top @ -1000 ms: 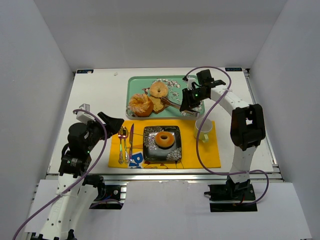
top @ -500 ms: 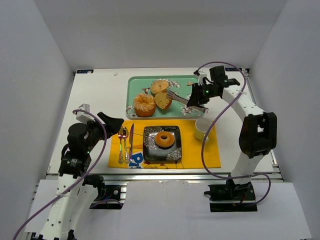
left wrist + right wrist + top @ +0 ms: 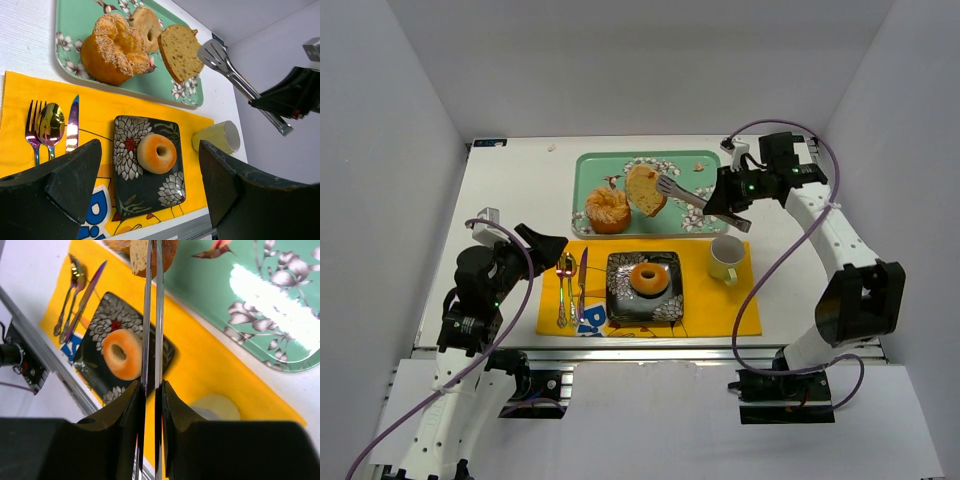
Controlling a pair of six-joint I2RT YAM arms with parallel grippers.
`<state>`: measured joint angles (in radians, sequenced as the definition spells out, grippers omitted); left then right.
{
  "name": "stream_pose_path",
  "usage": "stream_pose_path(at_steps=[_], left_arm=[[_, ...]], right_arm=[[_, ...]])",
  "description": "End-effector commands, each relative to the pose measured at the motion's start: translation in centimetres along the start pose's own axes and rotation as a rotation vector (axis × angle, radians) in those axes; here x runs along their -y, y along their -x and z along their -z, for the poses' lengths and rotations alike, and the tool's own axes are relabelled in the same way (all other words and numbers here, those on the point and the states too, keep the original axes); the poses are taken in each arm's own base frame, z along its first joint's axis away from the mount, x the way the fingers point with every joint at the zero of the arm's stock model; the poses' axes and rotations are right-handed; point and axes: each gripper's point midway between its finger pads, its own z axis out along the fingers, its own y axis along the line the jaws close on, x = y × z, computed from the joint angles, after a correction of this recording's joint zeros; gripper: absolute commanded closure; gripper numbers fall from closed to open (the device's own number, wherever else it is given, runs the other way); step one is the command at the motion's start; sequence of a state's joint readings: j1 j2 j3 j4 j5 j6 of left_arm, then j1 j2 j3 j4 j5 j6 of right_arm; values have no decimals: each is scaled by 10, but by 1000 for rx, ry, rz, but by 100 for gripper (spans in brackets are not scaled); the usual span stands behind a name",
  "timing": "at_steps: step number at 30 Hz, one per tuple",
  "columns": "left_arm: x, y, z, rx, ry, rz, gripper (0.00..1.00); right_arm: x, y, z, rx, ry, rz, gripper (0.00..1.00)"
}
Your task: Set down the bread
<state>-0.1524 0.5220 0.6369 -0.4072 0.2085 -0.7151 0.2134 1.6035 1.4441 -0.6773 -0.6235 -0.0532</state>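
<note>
The right gripper draws back and lowers the slice (image 3: 645, 190) onto the plate's bare near part next, letting the tongs spread to free the slice while still holding them, since that part lies below and back of it.
The orange-brown doughnut ring (image 3: 648, 278) lies on the black flowered plate (image 3: 623, 301) on the yellow mat; it also shows in the left wrist view (image 3: 157, 153) and the right wrist view (image 3: 120, 353). My right gripper (image 3: 722, 204) is shut on metal tongs (image 3: 695, 200), seen between its pads in the right wrist view (image 3: 152, 340). The tongs pinch the tan bread slice (image 3: 645, 190) and hold it in the air over the green tray (image 3: 690, 225). The slice also shows in the left wrist view (image 3: 181, 52). My left gripper (image 3: 546, 244) is open and empty at the mat's left.
A ridged golden bun (image 3: 606, 210) sits on the tray's left part, with a paler bagel (image 3: 147, 22) behind it. A fork, spoon and knife (image 3: 570, 286) lie on the mat's left side. A pale green mug (image 3: 725, 259) stands on the mat's right side.
My right arm has lifted the slice off the tray with the tongs and swung back to the right. The bagel is now hidden in the top view. The left arm has not moved.
</note>
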Motion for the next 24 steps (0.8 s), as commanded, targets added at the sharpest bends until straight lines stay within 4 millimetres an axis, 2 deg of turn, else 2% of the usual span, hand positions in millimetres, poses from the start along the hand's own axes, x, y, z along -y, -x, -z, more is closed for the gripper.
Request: stream_pose_path(at_steps=[1, 5, 6, 11, 16, 24], left_arm=[[11, 14, 3, 45, -30, -12, 12], [12, 15, 3, 45, -37, -13, 12], [12, 15, 2, 44, -36, -14, 12], [11, 13, 1, 37, -37, -15, 12], [12, 11, -1, 25, -46, -18, 12], [13, 13, 0, 29, -44, -21, 12]], right_arm=[[-30, -5, 23, 27, 78, 64, 87], [-55, -27, 43, 41, 141, 140, 87], [-56, -41, 43, 25, 151, 141, 88], [-74, -75, 58, 18, 190, 276, 88], [-79, -115, 57, -81, 225, 293, 88], [-80, -155, 48, -219, 279, 300, 88]])
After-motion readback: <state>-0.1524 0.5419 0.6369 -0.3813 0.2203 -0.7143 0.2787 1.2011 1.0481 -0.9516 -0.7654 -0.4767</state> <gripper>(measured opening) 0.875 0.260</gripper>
